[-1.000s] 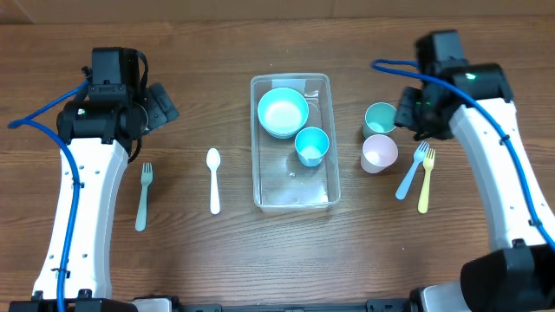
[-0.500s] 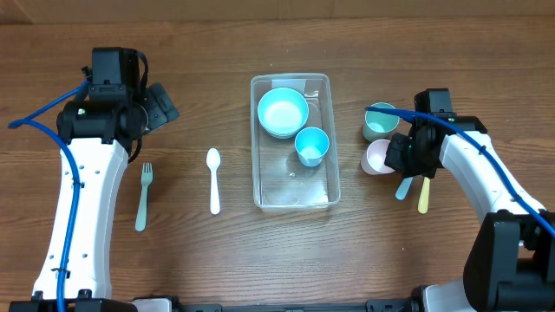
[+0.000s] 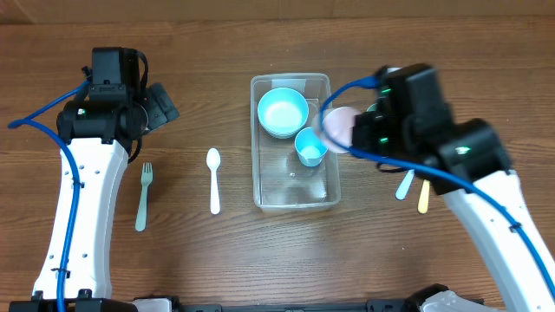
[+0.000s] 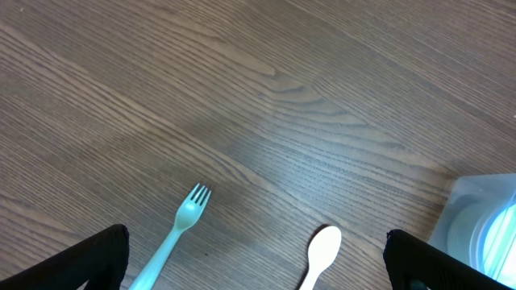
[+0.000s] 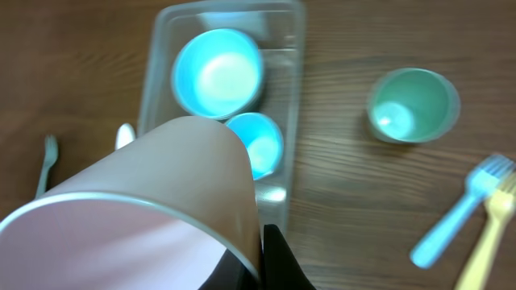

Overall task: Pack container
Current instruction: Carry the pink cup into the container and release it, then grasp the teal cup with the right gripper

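The pink cup in my right gripper goes left in the overhead view and down onto the small blue cup [image 3: 310,147] next, since that one is open and empty.
The clear rectangular container [image 3: 295,186] lies at the table's middle, holding a teal bowl [image 3: 283,112] and a small teal cup [image 3: 311,146]. My right gripper [image 3: 362,134] is shut on the rim of a pale pink cup [image 3: 338,128], held tilted in the air over the container's right rim. In the right wrist view the pink cup [image 5: 153,201] fills the lower left, pinched at my gripper [image 5: 262,258], with the container [image 5: 290,97] below. My left gripper [image 3: 160,104] is open and empty at the far left; its fingers [image 4: 97,258] frame a teal fork and a white spoon on the table.
A green cup [image 5: 413,105] stands right of the container, mostly hidden under my right arm in the overhead view. A blue fork [image 3: 404,185] and a yellow fork [image 3: 423,198] lie beside it. A teal fork [image 3: 143,197] and a white spoon [image 3: 213,179] lie left of the container.
My right gripper closed on the pink cup, lifted it off the table and carried it left over the container's right rim. The left arm has not moved.
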